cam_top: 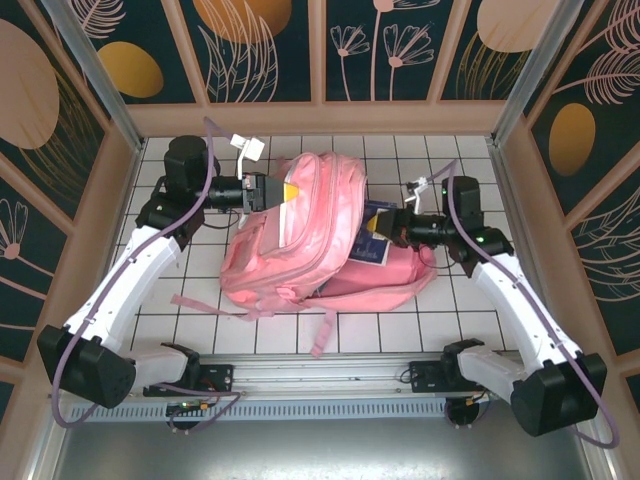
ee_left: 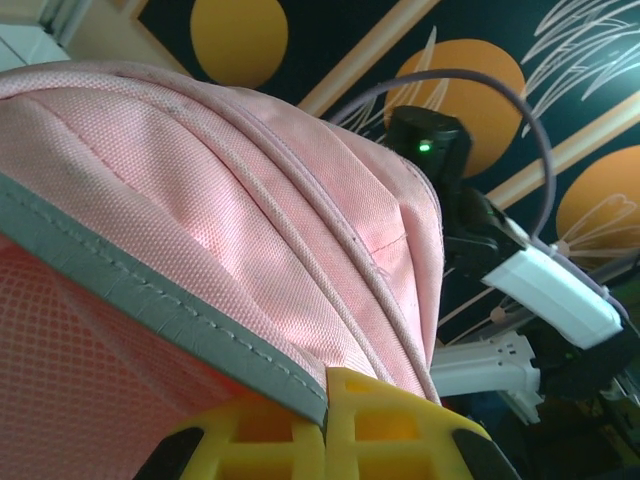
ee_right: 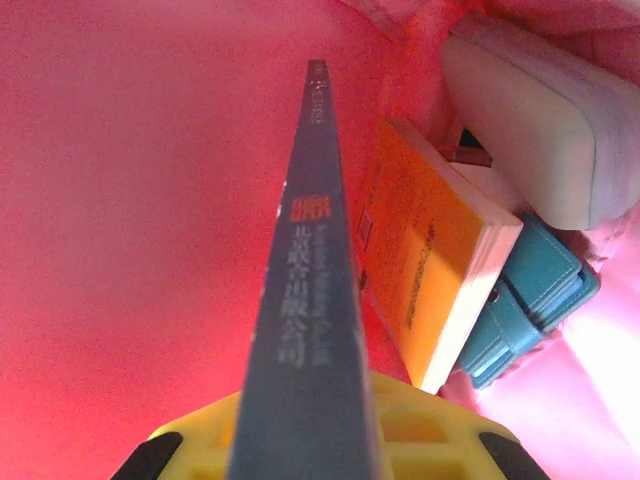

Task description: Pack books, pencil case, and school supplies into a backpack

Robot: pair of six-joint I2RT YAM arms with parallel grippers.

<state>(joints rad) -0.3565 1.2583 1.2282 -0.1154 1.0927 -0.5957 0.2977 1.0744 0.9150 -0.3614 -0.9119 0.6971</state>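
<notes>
The pink interior beside the yellow-orange book is clear, so my right gripper will next push down deeper into the backpack (cam_top: pixel 300 250) to release the dark navy book.
The pink backpack (cam_top: pixel 300 250) lies in the middle of the table with its opening toward the right. My left gripper (cam_top: pixel 285 192) is shut on the grey-trimmed edge of the backpack's outer mesh pocket (ee_left: pixel 150 290), and its yellow fingers (ee_left: pixel 380 420) pinch the fabric and hold it raised. My right gripper (cam_top: pixel 392 232) is shut on a dark navy book (cam_top: pixel 372 232), held edge-on with its spine (ee_right: pixel 310 280) reaching into the pink interior. Inside lie a yellow-orange book (ee_right: pixel 430 270), a small teal wallet (ee_right: pixel 535 305) and the pale pencil case (ee_right: pixel 540 130).
The backpack's pink straps (cam_top: pixel 325 330) trail toward the near edge of the tiled table (cam_top: pixel 400 335). Patterned walls (cam_top: pixel 320 50) enclose the table at the back and both sides. The right arm (ee_left: pixel 470 210) shows past the backpack in the left wrist view.
</notes>
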